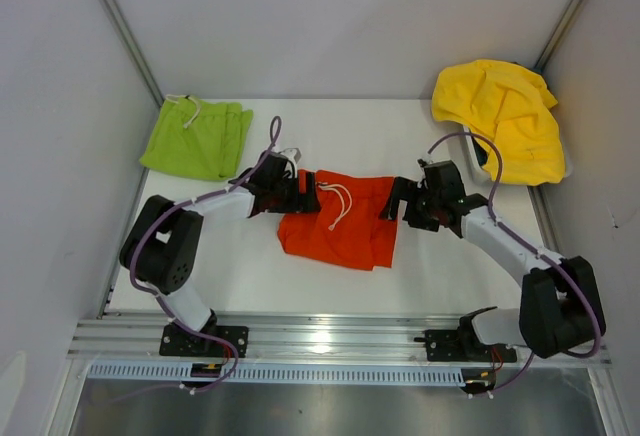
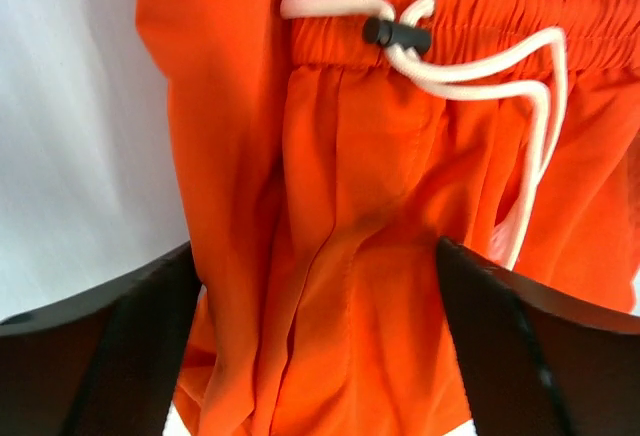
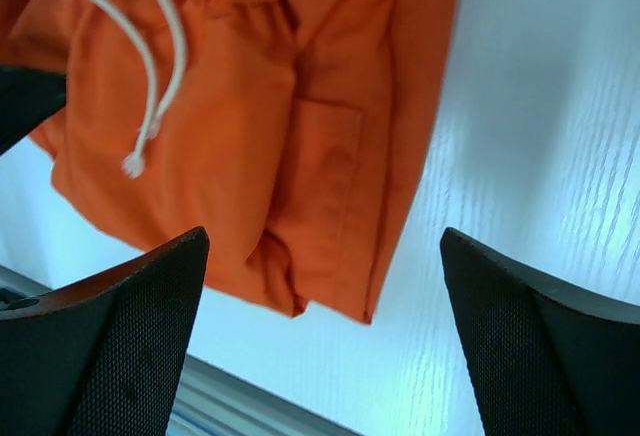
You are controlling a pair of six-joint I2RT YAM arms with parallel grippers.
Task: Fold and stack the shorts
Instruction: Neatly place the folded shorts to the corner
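Note:
My right gripper moves down and to the left in the top view next, onto the shorts' nearest side edge (image 1: pixel 389 226) (image 3: pixel 400 186), since that edge is below its open fingers.
The orange-red shorts (image 1: pixel 340 221) lie folded in the middle of the white table, white drawstring (image 1: pixel 336 208) on top. They fill the left wrist view (image 2: pixel 380 206) and show in the right wrist view (image 3: pixel 250 126). My left gripper (image 1: pixel 308 196) is open at the shorts' left waist edge, its fingers straddling the cloth. My right gripper (image 1: pixel 396 203) is open at the shorts' right edge, above bare table. The lime-green shorts (image 1: pixel 198 138) lie folded at the back left, apart from both grippers.
A yellow garment (image 1: pixel 503 116) lies bunched at the back right corner, draped over a white bin. Grey walls enclose the table on three sides. A metal rail (image 1: pixel 320 336) runs along the near edge.

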